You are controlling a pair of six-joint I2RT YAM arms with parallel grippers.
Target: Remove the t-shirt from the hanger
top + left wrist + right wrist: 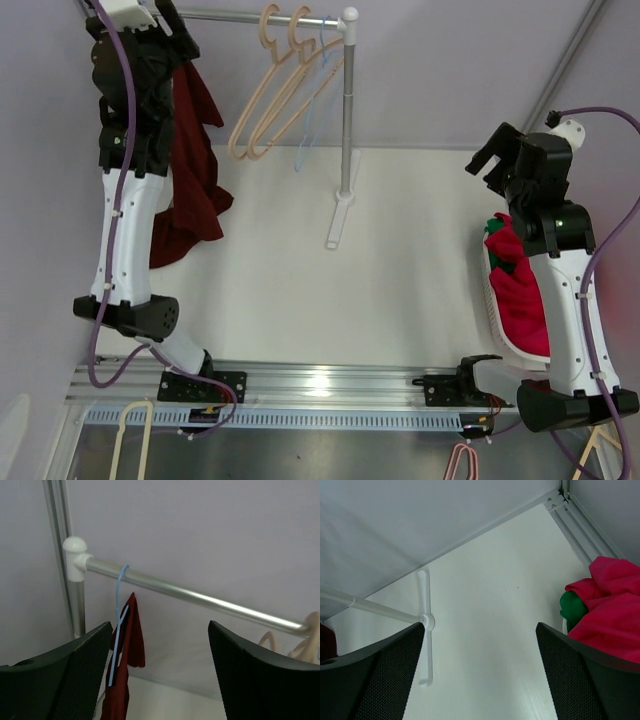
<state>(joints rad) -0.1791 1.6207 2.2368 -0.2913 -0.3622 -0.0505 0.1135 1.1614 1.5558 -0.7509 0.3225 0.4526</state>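
The hanger's neck (119, 621) shows bare below the hook, so my left gripper will move outward, down and toward the left in its wrist view onto it.
A dark red t-shirt (195, 190) hangs at the left end of the rack's rod (240, 15). In the left wrist view the t-shirt (125, 655) hangs on a thin blue hanger (119, 630), whose hook sits over the rod (200, 597). My left gripper (160, 680) is open and empty. It is raised near the rod, with the t-shirt just inside its left finger (65, 680) and not touching it. My right gripper (487, 158) is open and empty, high over the table at the right (480, 680).
Beige hangers (265, 95) and an empty blue hanger (312, 125) hang near the rack's right post (347, 110). The rack's foot (424, 630) lies on the table. A white basket (492, 300) at the right holds red (615, 605) and green (572, 607) clothes.
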